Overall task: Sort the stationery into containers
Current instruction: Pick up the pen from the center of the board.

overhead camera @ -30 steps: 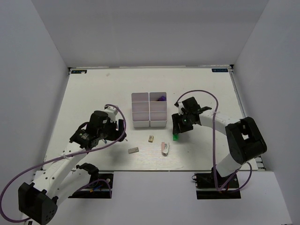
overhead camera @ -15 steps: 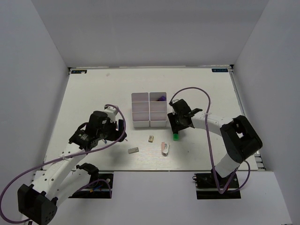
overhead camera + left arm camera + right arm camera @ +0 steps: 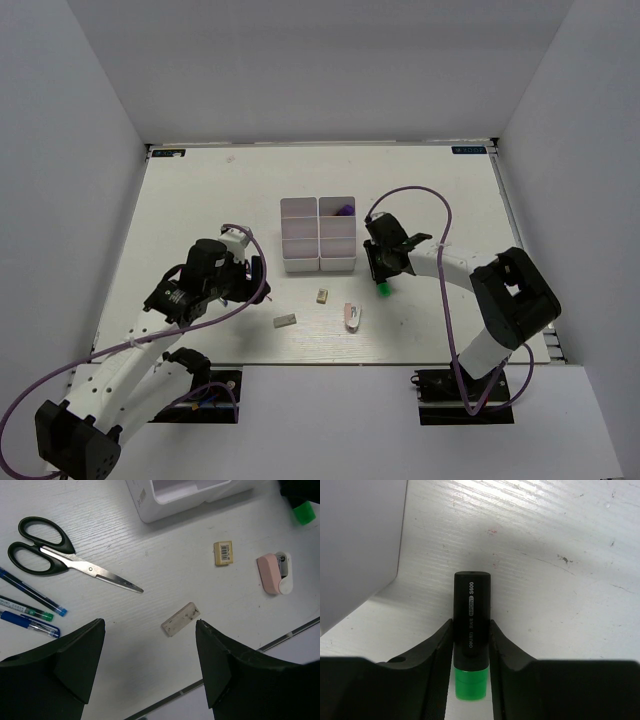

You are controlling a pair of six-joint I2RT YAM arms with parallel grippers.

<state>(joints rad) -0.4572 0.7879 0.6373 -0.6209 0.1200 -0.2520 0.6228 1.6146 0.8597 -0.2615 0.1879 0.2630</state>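
The bin holding the purple highlighter (image 3: 343,211) is outward of my right gripper and to its left in the top view, so I will go up, cross over the bin and let go.
My right gripper (image 3: 383,268) is shut on the black highlighter with a green cap (image 3: 471,605), just right of the white bins (image 3: 318,235); the cap (image 3: 384,290) shows below the fingers, low over the table. The bin wall (image 3: 355,545) fills the left of the right wrist view. A purple highlighter (image 3: 343,211) lies in the far right bin. My left gripper (image 3: 149,626) is open and empty above the grey-white block (image 3: 180,619). The scissors (image 3: 60,555) and blue pens (image 3: 30,605) lie to its left. The beige eraser (image 3: 223,553) and white-pink stapler (image 3: 274,573) lie to its right.
In the top view the eraser (image 3: 322,295), block (image 3: 285,321) and stapler (image 3: 352,316) lie in front of the bins, near the table's front edge (image 3: 330,362). White walls enclose the table on three sides. My left arm hides the scissors and pens there.
My right gripper, holding the black highlighter, has turned slightly and the green cap has shifted a little right. My left arm has risen slightly.
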